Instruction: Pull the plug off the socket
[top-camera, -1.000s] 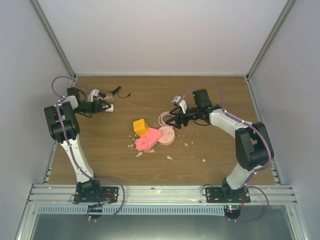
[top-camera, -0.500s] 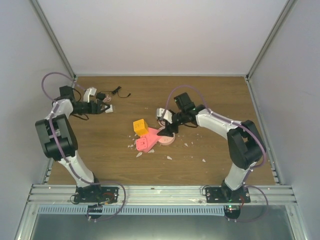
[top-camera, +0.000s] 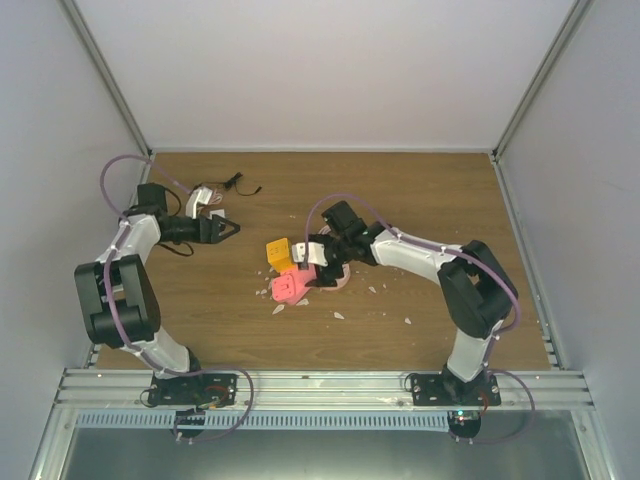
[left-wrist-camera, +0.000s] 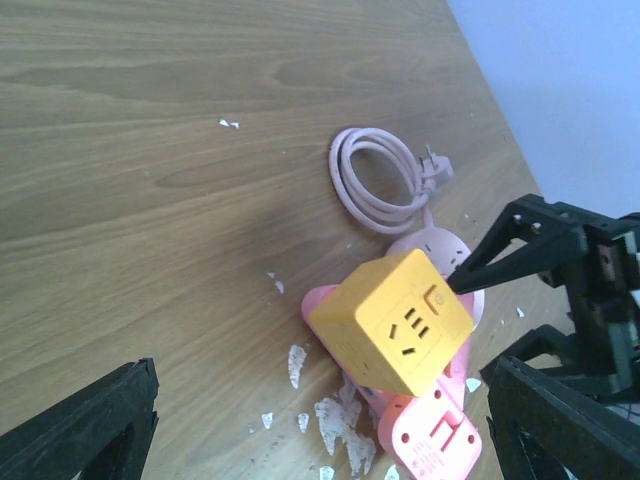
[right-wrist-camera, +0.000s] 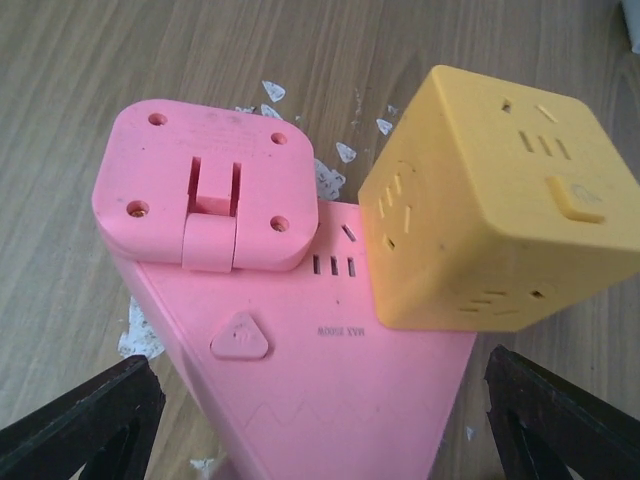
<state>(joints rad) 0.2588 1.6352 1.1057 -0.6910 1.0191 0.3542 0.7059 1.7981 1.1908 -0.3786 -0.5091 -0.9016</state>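
Observation:
The robot's left gripper will move down, back and toward the right in the top view onto the pink rounded-square block (right-wrist-camera: 210, 185), since the block is below the gripper on that side.
The socket (right-wrist-camera: 330, 400), a flat pink triangle, lies at the table's middle (top-camera: 310, 270). Two plug bodies sit on its top face: a pink rounded-square block (right-wrist-camera: 210, 185) at its near-left corner (top-camera: 287, 288) and a yellow cube (right-wrist-camera: 500, 200) at its far-left corner (top-camera: 279, 252). My right gripper (right-wrist-camera: 320, 420) hangs open right over the socket (top-camera: 318, 250), one finger on each side of the triangle and neither touching it. My left gripper (top-camera: 228, 229) is open and holds nothing, a hand's width left of the cube (left-wrist-camera: 400, 325), pointing at it.
A coiled pink cord (left-wrist-camera: 380, 180) with a round pink unit (left-wrist-camera: 440, 245) lies just right of the socket. White flakes (top-camera: 338, 315) are scattered around it. A black cable (top-camera: 240, 183) and a small white connector (top-camera: 212, 200) lie at the back left.
My right arm swung left and down over the socket, its jaws widening. My left gripper opened and turned right toward the middle, leaving the white connector behind.

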